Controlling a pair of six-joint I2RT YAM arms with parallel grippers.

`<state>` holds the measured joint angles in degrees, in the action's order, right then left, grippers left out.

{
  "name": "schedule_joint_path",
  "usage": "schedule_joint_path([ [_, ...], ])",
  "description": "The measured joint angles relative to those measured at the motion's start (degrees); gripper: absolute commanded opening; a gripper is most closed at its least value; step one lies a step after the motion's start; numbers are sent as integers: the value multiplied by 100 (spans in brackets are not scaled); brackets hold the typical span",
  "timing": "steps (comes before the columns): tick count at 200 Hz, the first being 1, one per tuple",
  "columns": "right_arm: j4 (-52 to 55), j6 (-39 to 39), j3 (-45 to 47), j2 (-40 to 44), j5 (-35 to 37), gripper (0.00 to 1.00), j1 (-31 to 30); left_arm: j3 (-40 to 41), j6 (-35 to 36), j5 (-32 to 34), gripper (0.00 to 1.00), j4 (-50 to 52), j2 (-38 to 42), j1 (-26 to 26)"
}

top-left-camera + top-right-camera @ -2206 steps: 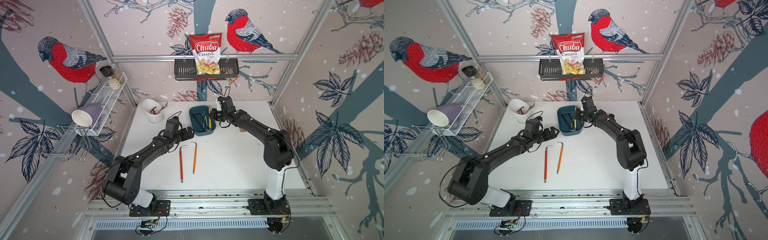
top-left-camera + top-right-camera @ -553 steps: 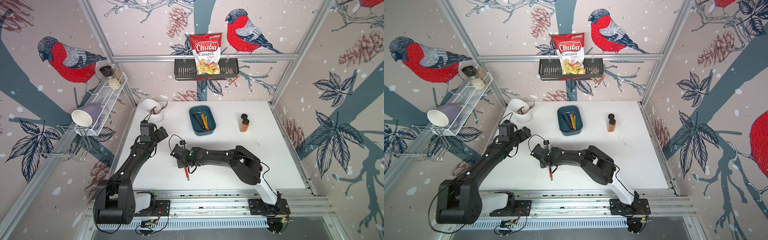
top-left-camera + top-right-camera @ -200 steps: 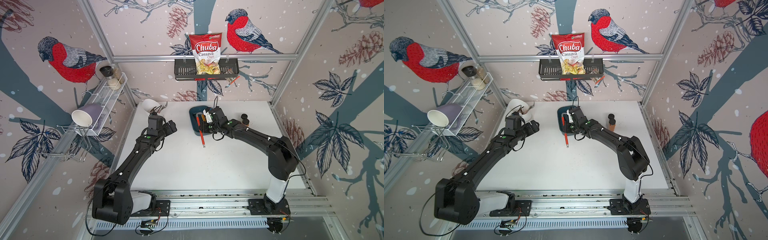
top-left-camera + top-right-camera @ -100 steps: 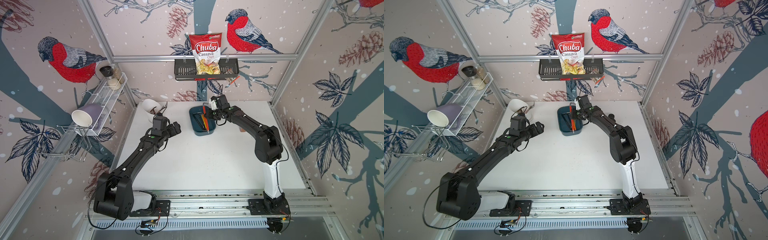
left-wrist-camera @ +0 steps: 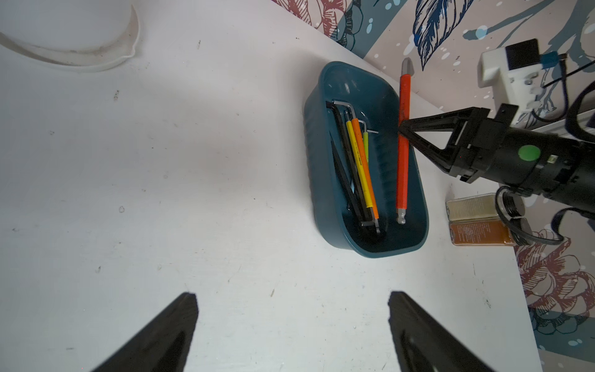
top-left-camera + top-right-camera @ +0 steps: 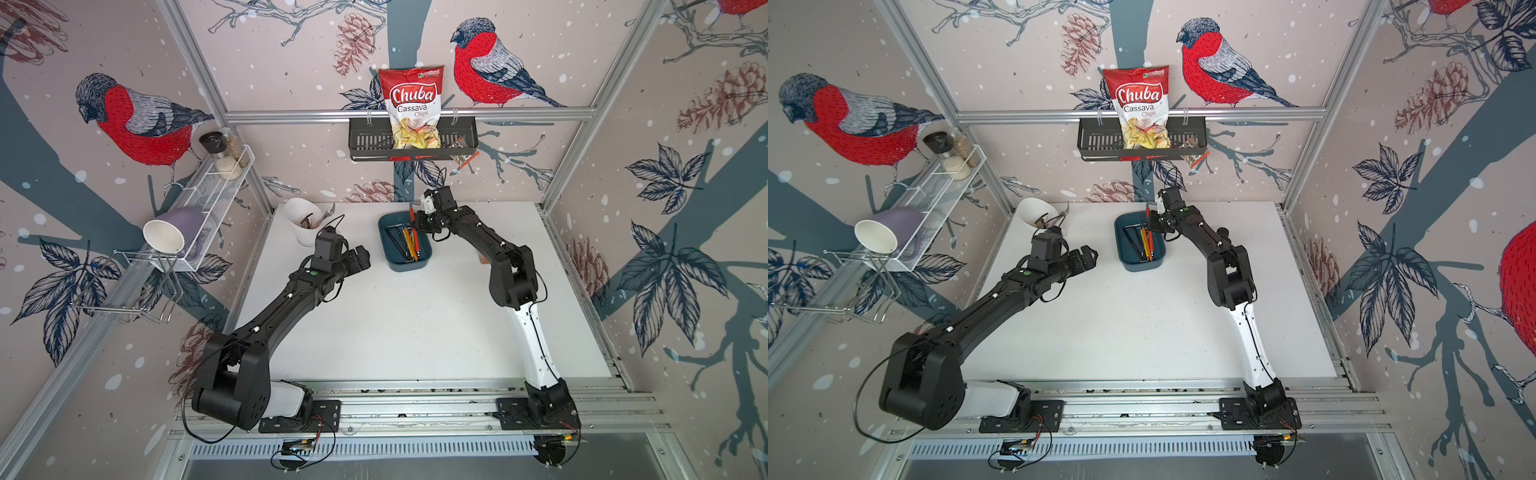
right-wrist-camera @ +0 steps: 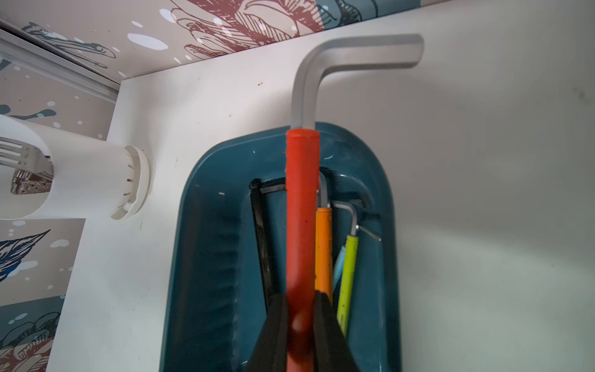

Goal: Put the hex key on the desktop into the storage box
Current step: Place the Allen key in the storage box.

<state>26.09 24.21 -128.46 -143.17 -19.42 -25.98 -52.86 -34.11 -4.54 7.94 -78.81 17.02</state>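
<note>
My right gripper lowers the red-sleeved hex key into the storage box next and releases it there, since the box's open inside lies below my right gripper.
The storage box (image 6: 386, 253) (image 6: 1124, 257) is a dark teal tub at the back middle of the white table. It holds several hex keys (image 5: 360, 167) with yellow, orange, green and black shafts. My right gripper (image 6: 419, 221) (image 6: 1155, 222) (image 5: 401, 128) (image 7: 301, 322) is shut on a red-sleeved hex key (image 6: 412, 214) (image 6: 1148, 214) (image 5: 402, 167) (image 7: 301, 209). The key lies lengthwise over the box, its ball end low inside and its bent end past the back rim. My left gripper (image 6: 361, 259) (image 6: 1090, 255) (image 5: 292, 298) hovers open over bare table, left of the box.
A white utensil cup (image 6: 305, 220) stands at the back left. A spice bottle (image 5: 479, 222) (image 6: 1223, 230) sits right of the box, behind my right arm. A black wall basket (image 6: 370, 143) with a chips bag hangs above the table's back edge. A wire shelf (image 6: 216, 195) lines the left wall.
My right gripper has carried the red hex key from the table in front of the box to over the box and kept it lengthwise. The left arm has crept toward the box.
</note>
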Motion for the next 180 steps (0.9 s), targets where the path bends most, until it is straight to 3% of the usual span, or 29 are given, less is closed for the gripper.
schedule_joint_path([
  [130,-804,289,256,-332,-741,0,-151,28,9,74,96,0,-28,15],
  [142,-841,275,310,-310,-754,7,-181,37,9,87,96,0,-61,15],
  [165,-925,247,435,-256,-752,37,-201,70,9,162,96,-9,-79,15],
  [180,-914,201,590,-160,-754,48,-203,94,11,251,96,-31,-79,17],
])
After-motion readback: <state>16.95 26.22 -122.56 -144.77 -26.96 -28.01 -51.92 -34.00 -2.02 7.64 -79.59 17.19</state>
